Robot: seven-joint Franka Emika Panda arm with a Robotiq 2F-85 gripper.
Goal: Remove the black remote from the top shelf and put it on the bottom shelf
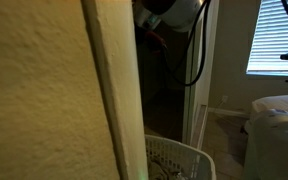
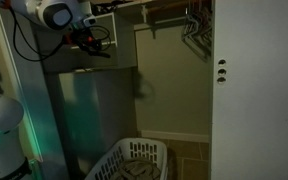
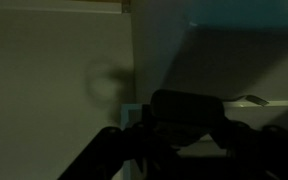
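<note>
My gripper moves the black remote outward and down to the shelf's board next and releases it, since the bottom shelf [image 2: 112,67] lies below and outward.
The wrist view is very dark. The black remote [image 3: 189,112] is a dark rounded bar lying crosswise between my gripper's fingers [image 3: 184,135], which are closed on it. In an exterior view my gripper [image 2: 88,38] hangs near the top of the closet, in front of the open shelves of the grey shelf unit [image 2: 94,100]. The remote cannot be made out there. In an exterior view only part of the arm [image 1: 169,10] shows behind a wall edge. The lower shelves are too dark to see.
A white laundry basket [image 2: 134,160] stands on the floor below the gripper and also shows in an exterior view [image 1: 179,160]. A white closet door [image 2: 256,90] stands alongside. Hangers [image 2: 194,30] hang on the rod. A beige wall [image 1: 44,90] blocks most of that view.
</note>
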